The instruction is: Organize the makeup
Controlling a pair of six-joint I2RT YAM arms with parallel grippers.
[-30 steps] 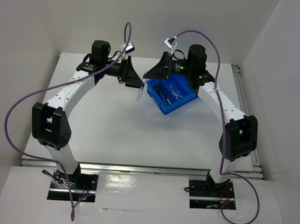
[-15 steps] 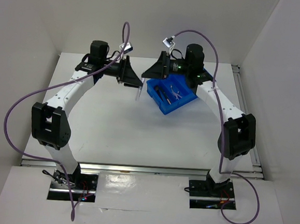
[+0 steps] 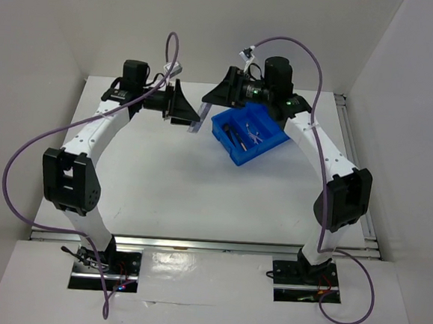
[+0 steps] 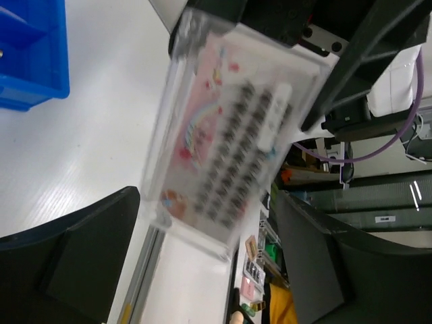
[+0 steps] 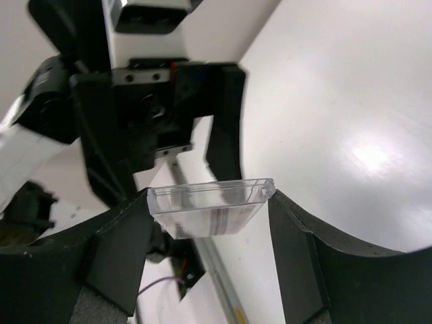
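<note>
My right gripper swings away from the open left gripper next and turns to point down over the blue tray beside the scissors, since makeup tools already lie there.
A clear flat case with a white red-printed card [image 4: 229, 135] of dark lash clusters hangs above the table between my two grippers, seen small in the top view [image 3: 195, 126]. My right gripper [image 5: 209, 216] is shut on the case [image 5: 209, 202], with a finger against each side edge. My left gripper [image 4: 209, 202] faces it with its jaws wide apart. The case's free end reaches in between them without touching either finger. The grippers meet tip to tip [image 3: 194, 115] [image 3: 208, 101] left of the tray. Lilac scissors [image 3: 255, 134] and dark brushes [image 3: 237, 137] lie in the tray.
The blue divided tray [image 3: 235, 157] sits tilted at the back right of the white table and shows at the top left of the left wrist view [image 4: 30, 61]. White walls enclose the table on three sides. Purple cables loop over both arms.
Both grippers have moved together to the left, the right one also a little toward the back, carrying the case with them. The tray has not moved.
</note>
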